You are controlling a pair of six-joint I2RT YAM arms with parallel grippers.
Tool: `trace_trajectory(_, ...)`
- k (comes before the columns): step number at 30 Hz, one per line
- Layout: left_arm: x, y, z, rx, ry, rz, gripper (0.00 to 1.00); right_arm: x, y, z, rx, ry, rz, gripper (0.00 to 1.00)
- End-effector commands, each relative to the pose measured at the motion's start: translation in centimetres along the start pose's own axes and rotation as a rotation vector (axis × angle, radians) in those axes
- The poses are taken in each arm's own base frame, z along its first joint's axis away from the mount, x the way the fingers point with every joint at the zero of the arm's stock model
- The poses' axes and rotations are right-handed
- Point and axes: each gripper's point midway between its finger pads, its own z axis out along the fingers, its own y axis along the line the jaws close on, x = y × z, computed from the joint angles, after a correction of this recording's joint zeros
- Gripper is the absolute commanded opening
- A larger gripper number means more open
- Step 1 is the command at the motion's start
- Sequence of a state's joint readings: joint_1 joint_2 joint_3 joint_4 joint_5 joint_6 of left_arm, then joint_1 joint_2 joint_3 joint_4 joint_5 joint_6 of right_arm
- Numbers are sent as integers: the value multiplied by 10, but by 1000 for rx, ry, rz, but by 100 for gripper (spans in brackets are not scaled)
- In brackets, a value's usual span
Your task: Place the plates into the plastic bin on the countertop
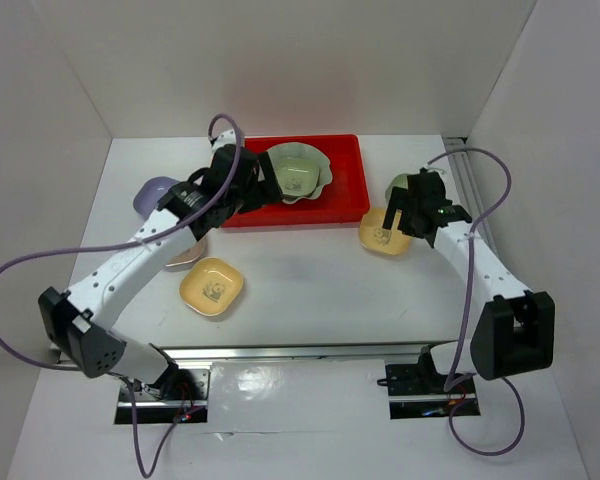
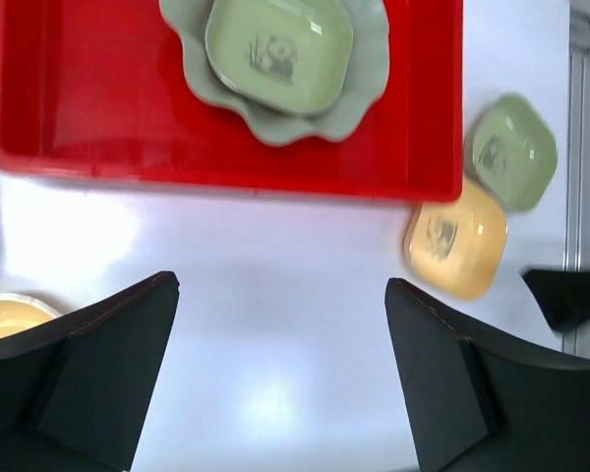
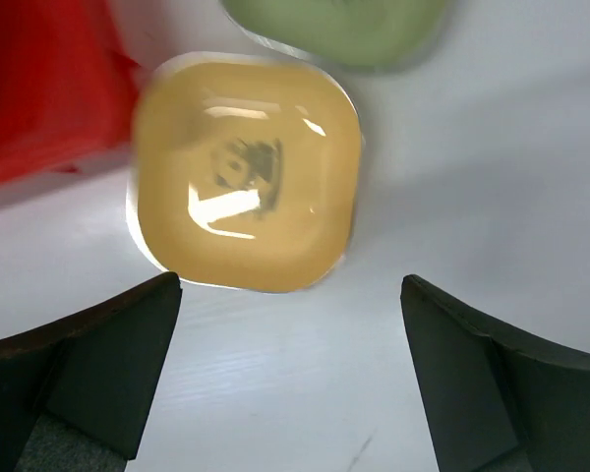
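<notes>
The yellow dish's rim on the side away from the red bin lies below my right gripper's open fingers, so my right gripper moves down onto it next.
The red plastic bin sits at the back centre of the white countertop. It holds the large pale green scalloped dish with a small green dish on it. My left gripper is open and empty, above the bin's left front part. In the left wrist view white table lies between the fingers, with the bin ahead. My right gripper is open and empty, just short of a yellow dish, which also shows in the top view. A green dish lies beyond it.
A lavender dish, a tan-pink dish partly under my left arm, and a second yellow dish lie left of the bin. White walls enclose the table. A rail runs along the right edge.
</notes>
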State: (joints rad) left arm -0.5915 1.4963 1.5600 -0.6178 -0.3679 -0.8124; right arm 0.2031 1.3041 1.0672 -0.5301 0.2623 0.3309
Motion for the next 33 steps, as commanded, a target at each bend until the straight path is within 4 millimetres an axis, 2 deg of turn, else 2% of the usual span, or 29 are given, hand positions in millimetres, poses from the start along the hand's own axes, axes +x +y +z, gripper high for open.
trace_trajectory(1,19,12,-31,12,38,54,100,-20,7,7,-81,-72,73,100)
trace_trajectory(2,25,17,-35,6,59,61,100,-17,-2,16,-67,-57,78,100)
trace_trajectory(4,35,23,-47,1,95,89,100,-12,-5,35,-81,-18,87,98)
trace_trajectory(8,42,30,-70,33,102,125,100,4,-15,57,-27,27,85,98)
trace_trajectory(9,37,32,-81,46,88,118,100,8,-22,63,-3,35,91,98)
trace_trajectory(13,28,39,-102,67,48,127,100,32,-33,86,57,113,91,97)
trace_trajectory(14,27,43,-106,59,43,128,100,44,-35,92,69,149,85,97)
trace_trajectory(16,25,48,-112,55,31,138,100,54,-36,98,75,161,105,95)
trace_trajectory(21,20,56,-120,47,12,149,100,71,-52,105,130,178,142,92)
trace_trajectory(26,26,67,-116,14,25,164,100,101,-66,114,158,242,177,72)
trace_trajectory(28,24,70,-115,5,21,166,100,102,-68,115,152,227,200,62)
trace_trajectory(29,22,70,-117,12,18,158,100,109,-70,113,154,232,199,55)
trace_trajectory(31,17,73,-122,10,6,157,100,109,-77,111,157,220,221,29)
trace_trajectory(33,10,75,-125,6,-17,154,100,111,-78,109,157,221,220,25)
